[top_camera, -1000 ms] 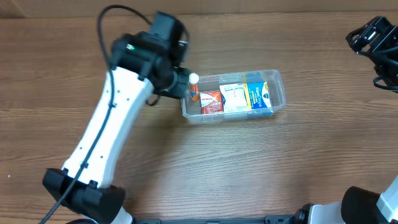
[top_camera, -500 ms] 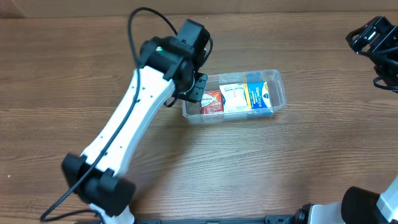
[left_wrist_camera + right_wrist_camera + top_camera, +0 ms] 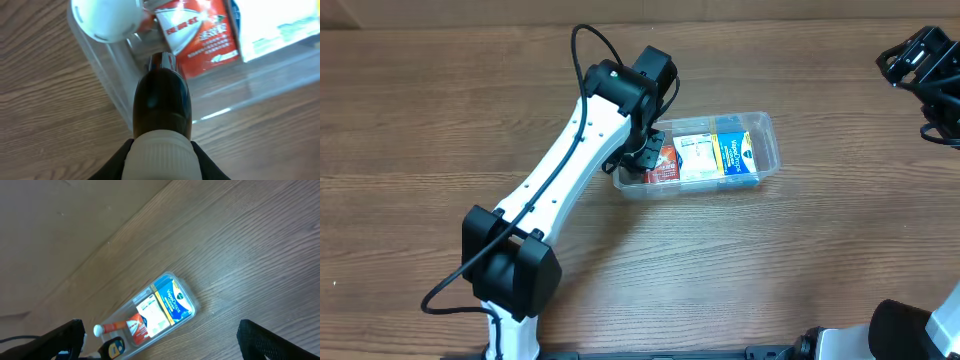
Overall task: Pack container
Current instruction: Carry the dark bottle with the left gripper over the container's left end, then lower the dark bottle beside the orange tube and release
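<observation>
My left gripper is holding the dark bottle and will next lower it into the container's near corner (image 3: 633,179), between the red box and the container's end, as that spot is empty.
The clear plastic container (image 3: 769,131) lies at the table's middle. It holds a red box (image 3: 663,166), a white box (image 3: 698,156) and a blue box (image 3: 736,152). My left gripper (image 3: 642,160) is over its left end, shut on a dark bottle (image 3: 162,100) with a ribbed white cap. The bottle points down at the container's wall (image 3: 105,75), beside the red box (image 3: 200,35). An orange tube with a round white cap (image 3: 105,17) leans at that end. My right gripper (image 3: 920,62) is open and empty, high at the far right.
The right wrist view looks down from afar on the container (image 3: 186,314), the orange tube (image 3: 112,326) and the bottle (image 3: 114,349). Bare wooden table surrounds the container. The left arm's white link (image 3: 560,180) stretches from the front left.
My left gripper has moved right with the bottle, from just left of the container to over its left end. The right arm has not moved.
</observation>
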Robot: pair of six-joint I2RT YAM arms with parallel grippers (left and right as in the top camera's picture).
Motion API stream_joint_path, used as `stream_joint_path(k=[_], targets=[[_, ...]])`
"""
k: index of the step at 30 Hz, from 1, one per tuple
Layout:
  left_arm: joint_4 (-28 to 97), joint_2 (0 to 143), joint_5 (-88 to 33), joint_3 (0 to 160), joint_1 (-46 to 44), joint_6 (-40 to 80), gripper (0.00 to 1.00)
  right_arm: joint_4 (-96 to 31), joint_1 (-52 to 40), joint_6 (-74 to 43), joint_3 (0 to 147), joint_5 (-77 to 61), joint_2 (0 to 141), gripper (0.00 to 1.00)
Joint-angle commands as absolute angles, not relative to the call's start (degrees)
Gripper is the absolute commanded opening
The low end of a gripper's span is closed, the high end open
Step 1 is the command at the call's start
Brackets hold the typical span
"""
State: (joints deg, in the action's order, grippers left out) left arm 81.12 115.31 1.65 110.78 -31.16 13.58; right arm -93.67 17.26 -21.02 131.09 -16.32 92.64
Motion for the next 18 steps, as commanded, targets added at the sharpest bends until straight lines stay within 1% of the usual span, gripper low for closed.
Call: stream_joint_path(k=[1,4,18], targets=[[81.2,117.0,4.8,111.8,-31.4,14.6,0.22,-93.4,17.4,-21.3,131.3,-16.6,92.4,1.00],[80.9,117.4,5.0,111.8,-31.5,14.6,0.25,-93.4,17.4,-21.3,131.3,-16.6,92.4,1.00],[80.1,117.8,6.6,111.1,-31.5,14.6,0.27,-93.4,17.4,-21.3,131.3,-16.6,92.4,1.00]])
